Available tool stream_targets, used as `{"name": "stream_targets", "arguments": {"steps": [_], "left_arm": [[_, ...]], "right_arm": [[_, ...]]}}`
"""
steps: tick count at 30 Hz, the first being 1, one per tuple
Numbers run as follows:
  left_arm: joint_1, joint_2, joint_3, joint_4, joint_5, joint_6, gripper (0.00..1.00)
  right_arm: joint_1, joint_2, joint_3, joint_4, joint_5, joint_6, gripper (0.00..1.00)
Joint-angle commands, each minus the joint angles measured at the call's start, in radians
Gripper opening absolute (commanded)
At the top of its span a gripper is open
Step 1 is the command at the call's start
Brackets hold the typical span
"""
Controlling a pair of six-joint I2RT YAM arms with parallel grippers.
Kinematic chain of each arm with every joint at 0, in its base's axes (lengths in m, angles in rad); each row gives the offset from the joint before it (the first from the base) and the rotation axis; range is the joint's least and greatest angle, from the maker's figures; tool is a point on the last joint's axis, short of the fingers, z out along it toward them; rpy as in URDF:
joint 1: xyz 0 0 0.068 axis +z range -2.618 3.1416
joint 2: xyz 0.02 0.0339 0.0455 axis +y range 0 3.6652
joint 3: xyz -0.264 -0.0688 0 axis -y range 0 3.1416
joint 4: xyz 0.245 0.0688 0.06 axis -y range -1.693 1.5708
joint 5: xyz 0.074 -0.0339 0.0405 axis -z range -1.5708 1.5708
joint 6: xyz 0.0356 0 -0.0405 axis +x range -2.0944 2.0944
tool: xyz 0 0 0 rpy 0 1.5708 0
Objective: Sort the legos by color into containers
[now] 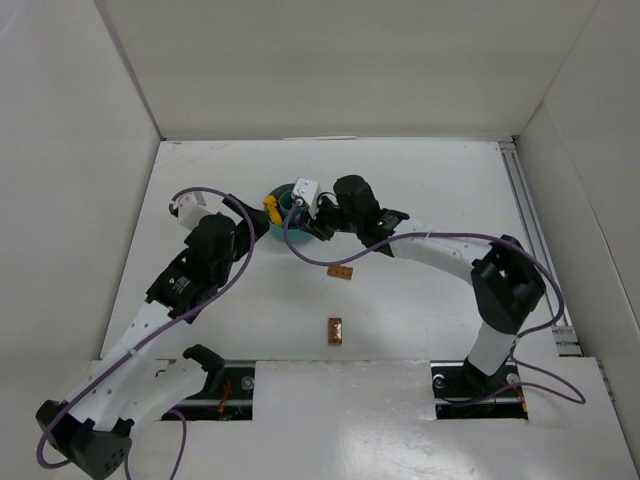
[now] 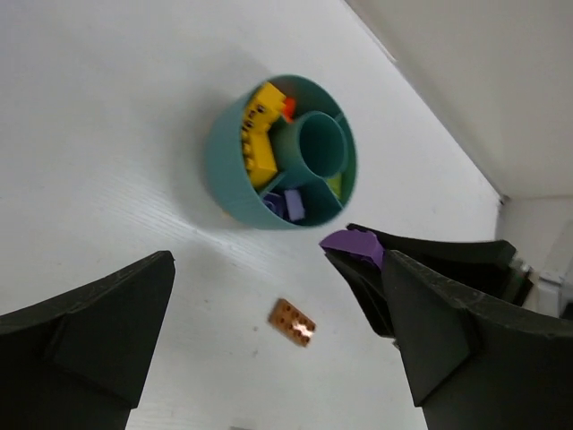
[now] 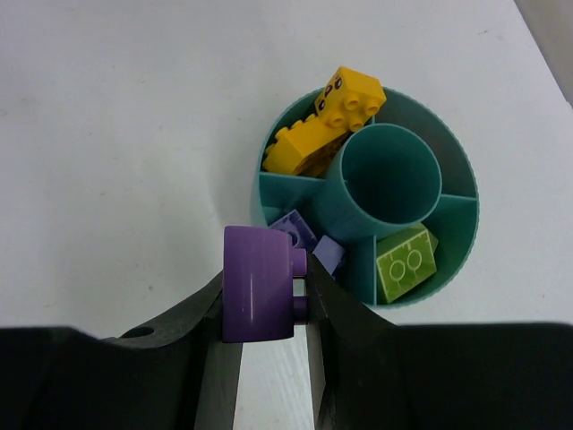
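I should lower and shift my right gripper past the dish's rim next, to release the purple brick over the dish's purple section.
The round teal dish [image 1: 281, 193] stands at the table's middle back. In the right wrist view its rim [image 3: 466, 179] rings sections that hold yellow bricks [image 3: 327, 121], purple bricks [image 3: 309, 242] and a lime green brick [image 3: 407, 262]. The centre well is empty. My right gripper [image 3: 267, 287] is shut on a purple brick [image 3: 255, 279], just outside the rim by the purple section. My left gripper [image 2: 277, 349] is open and empty, beside the dish [image 2: 224, 152]. Two brown bricks [image 1: 342, 272] [image 1: 335, 330] lie on the table. An orange-red brick [image 2: 286, 108] sits beside the yellow ones.
White walls close in the table on the left, back and right. A rail [image 1: 530, 220] runs along the right edge. Purple cables [image 1: 330, 255] loop from both arms over the table near the dish.
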Motion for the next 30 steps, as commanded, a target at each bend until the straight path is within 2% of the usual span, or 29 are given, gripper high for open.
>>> {"name": "stream_targets", "arguments": {"steps": [1, 3, 6, 17, 30], "left_arm": [[0.109, 0.034, -0.015, 0.000, 0.074, 0.036, 1.00], [0.169, 0.034, -0.048, 0.055, 0.173, 0.092, 1.00], [0.217, 0.007, -0.082, 0.095, 0.188, 0.104, 1.00], [0.217, -0.013, -0.084, 0.071, 0.139, 0.123, 1.00], [0.217, -0.022, -0.102, 0.080, 0.148, 0.132, 1.00]], "right_arm": [[0.003, 0.055, 0.119, 0.029, 0.038, -0.035, 0.00], [0.003, 0.091, 0.147, 0.029, 0.055, -0.035, 0.00], [0.003, 0.114, 0.166, 0.029, 0.092, -0.058, 0.00], [0.003, 0.200, 0.195, 0.029, 0.089, -0.104, 0.01], [0.003, 0.236, 0.204, 0.029, 0.095, -0.155, 0.05]]}}
